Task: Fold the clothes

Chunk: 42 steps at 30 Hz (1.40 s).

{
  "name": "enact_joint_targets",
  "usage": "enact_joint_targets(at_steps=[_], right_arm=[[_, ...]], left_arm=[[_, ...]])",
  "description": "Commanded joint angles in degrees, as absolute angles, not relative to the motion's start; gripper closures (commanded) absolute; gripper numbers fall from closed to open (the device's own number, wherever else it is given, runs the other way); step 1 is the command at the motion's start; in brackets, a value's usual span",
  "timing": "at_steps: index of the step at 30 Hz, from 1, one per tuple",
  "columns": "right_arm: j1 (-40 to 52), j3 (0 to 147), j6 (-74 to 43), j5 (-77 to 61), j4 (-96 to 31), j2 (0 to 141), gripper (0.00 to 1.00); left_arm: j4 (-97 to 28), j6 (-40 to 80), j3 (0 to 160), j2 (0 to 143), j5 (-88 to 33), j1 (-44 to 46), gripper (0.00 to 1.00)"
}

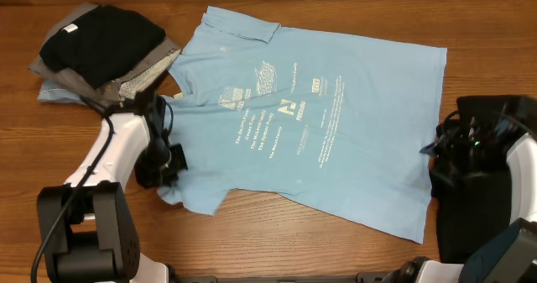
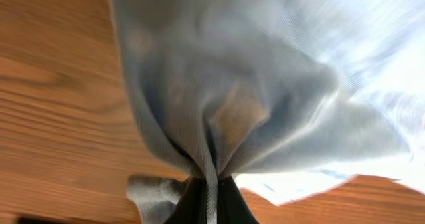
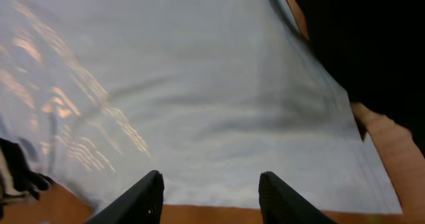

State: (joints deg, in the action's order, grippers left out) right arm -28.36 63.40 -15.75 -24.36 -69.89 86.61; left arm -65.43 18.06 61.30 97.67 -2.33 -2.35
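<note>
My left gripper holds the sleeve. My right gripper needs to go down and move back onto the shirt's near hem corner (image 1: 419,237) (image 3: 392,207), which is lying free.
A light sky-blue T-shirt (image 1: 310,115) with pale printed logos and lettering lies spread flat across the wooden table. My left gripper (image 1: 172,161) is shut on the shirt's lower-left sleeve edge; in the left wrist view the fabric (image 2: 226,98) bunches into my closed jaws (image 2: 211,197). My right gripper (image 1: 440,144) is open at the shirt's right hem; in the right wrist view its two fingers (image 3: 211,184) hover just above the blue cloth (image 3: 199,84), holding nothing.
A stack of folded clothes (image 1: 105,52), black on top of grey and patterned pieces, sits at the back left. A black cloth or arm cover (image 3: 372,44) lies beside the shirt's right edge. Bare wooden table (image 1: 277,233) runs along the front.
</note>
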Motion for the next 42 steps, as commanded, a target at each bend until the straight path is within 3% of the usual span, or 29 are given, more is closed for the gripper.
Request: enact_joint_targets(at_steps=[1,7,27,35,36,40,42], right_arm=[[-28.21,55.99,-20.56,-22.96,-68.97,85.78,0.55],[-28.25,46.83,-26.44,-19.94,-64.79,85.78,0.6],[-28.25,35.18,-31.79,-19.09,-65.06,85.78,0.58],[-28.25,29.28,-35.75,-18.24,-56.95,85.78,0.55],[-28.25,29.26,-35.9,-18.02,-56.6,85.78,0.57],[-28.25,29.47,-35.83,-18.02,-55.79,85.78,0.86],[-28.25,30.09,-35.11,-18.04,-56.42,85.76,0.93]], left_arm=[[-68.88,16.32,68.9,97.69,3.9,-2.35,0.96],[-69.56,15.59,70.46,97.69,3.42,-2.35,0.96],[-68.29,14.96,70.46,97.71,3.33,-2.35,0.95],[-67.2,14.74,70.46,97.69,1.85,-2.33,0.93],[-67.24,14.72,70.46,97.69,1.85,-2.33,0.94],[-67.48,14.11,70.46,97.71,1.85,-2.35,0.94],[-67.7,14.11,70.46,97.71,1.85,-2.33,0.95]])
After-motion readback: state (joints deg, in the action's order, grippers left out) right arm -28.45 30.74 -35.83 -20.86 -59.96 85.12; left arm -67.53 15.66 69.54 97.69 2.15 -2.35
